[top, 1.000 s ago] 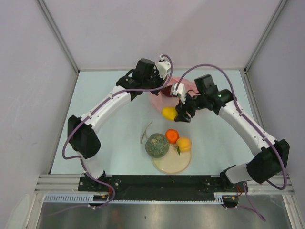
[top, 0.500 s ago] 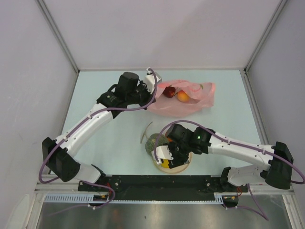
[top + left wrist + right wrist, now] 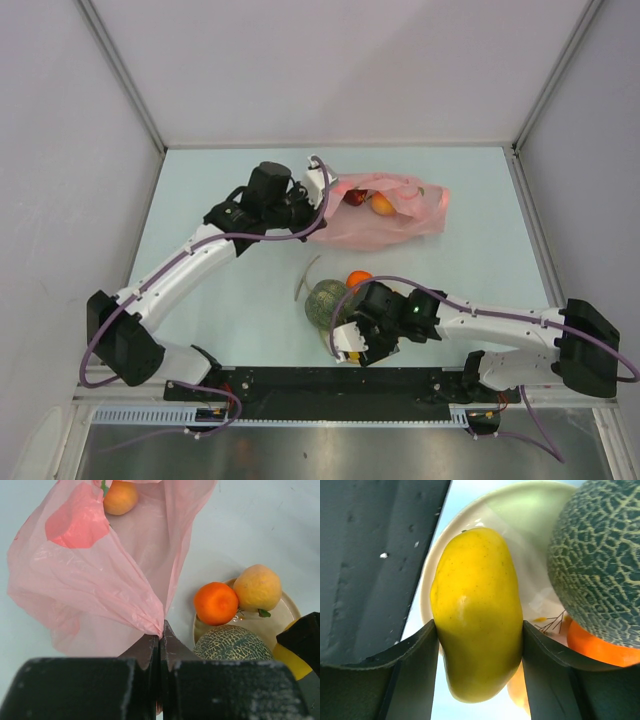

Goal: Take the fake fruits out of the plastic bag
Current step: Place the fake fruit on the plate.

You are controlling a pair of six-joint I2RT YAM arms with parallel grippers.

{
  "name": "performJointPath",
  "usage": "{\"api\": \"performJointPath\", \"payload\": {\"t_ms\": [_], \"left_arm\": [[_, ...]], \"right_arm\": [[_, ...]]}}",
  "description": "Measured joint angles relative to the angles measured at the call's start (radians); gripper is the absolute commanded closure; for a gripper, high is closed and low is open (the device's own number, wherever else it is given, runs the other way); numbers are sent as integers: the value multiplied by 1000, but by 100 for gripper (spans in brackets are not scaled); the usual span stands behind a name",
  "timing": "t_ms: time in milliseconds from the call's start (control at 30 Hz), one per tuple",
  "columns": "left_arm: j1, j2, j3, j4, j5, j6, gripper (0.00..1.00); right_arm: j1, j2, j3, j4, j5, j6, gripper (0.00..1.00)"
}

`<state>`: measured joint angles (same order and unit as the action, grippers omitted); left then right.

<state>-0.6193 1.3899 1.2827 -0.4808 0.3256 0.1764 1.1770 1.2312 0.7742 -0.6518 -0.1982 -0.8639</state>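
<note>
My right gripper stays low over the near part of the plate beside the melon and opens next, since the yellow oblong fruit already hangs above bare plate.
The pink plastic bag (image 3: 400, 215) lies at the back of the table. My left gripper (image 3: 322, 192) is shut on its left edge (image 3: 150, 620). Inside it are a dark red fruit (image 3: 355, 197) and a pink-orange peach (image 3: 381, 204), which also shows in the left wrist view (image 3: 120, 497). My right gripper (image 3: 356, 338) is shut on the yellow oblong fruit (image 3: 477, 610) just above the cream plate (image 3: 530, 510). The netted melon (image 3: 322, 302), the orange (image 3: 358, 279) and the yellow-orange round fruit (image 3: 257, 587) sit on or against the plate (image 3: 289, 616).
A thin curved grey-brown stem piece (image 3: 303, 278) lies on the table just left of the melon. Grey walls close in the table at the left, the back and the right. The arm bases stand on the black rail at the near edge.
My right gripper has carried the yellow oblong fruit from beside the bag down to the plate. My left gripper has shifted left with the bag's edge, and the bag now lies spread out.
</note>
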Motion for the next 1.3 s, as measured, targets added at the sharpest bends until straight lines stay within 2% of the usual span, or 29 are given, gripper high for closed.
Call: {"api": "performJointPath", "payload": {"t_ms": [100, 200, 233, 300, 467, 500, 533, 733, 933, 1033, 1067, 1133, 1167, 1200, 1300], "left_arm": [[0, -8, 0, 1, 0, -1, 99], [0, -16, 0, 2, 0, -3, 100], [0, -18, 0, 2, 1, -3, 100], [0, -22, -6, 3, 3, -3, 100], [0, -31, -26, 5, 16, -4, 100], [0, -31, -28, 4, 19, -4, 100], [0, -31, -28, 4, 22, -5, 100], [0, -32, -32, 7, 56, -11, 100], [0, -32, -39, 7, 73, -11, 100], [0, -32, -40, 7, 75, -11, 100], [0, -32, -41, 7, 75, -11, 100], [0, -32, -42, 8, 76, -11, 100], [0, -32, -42, 8, 79, -11, 100], [0, -32, -42, 8, 80, -12, 100], [0, -32, -42, 8, 84, -16, 100]], "right_arm": [[0, -1, -28, 60, 8, 7, 100], [6, -1, -45, 115, 15, 14, 66], [9, -1, -50, 132, 20, 17, 61], [16, -1, -56, 158, 29, 19, 42], [23, -4, -64, 162, 32, 20, 20], [24, -8, -67, 159, 32, 22, 5], [24, -13, -69, 154, 31, 21, 0], [29, -72, -72, 114, 34, 34, 0], [31, -139, -34, -24, 9, 78, 0], [31, -176, -14, -103, -34, 73, 39], [31, -183, -11, -136, -52, 75, 61], [31, -178, -11, -176, -69, 68, 60], [31, -166, -11, -195, -75, 73, 50], [31, -154, -11, -209, -77, 77, 46], [29, -135, -13, -216, -70, 79, 45]]}}
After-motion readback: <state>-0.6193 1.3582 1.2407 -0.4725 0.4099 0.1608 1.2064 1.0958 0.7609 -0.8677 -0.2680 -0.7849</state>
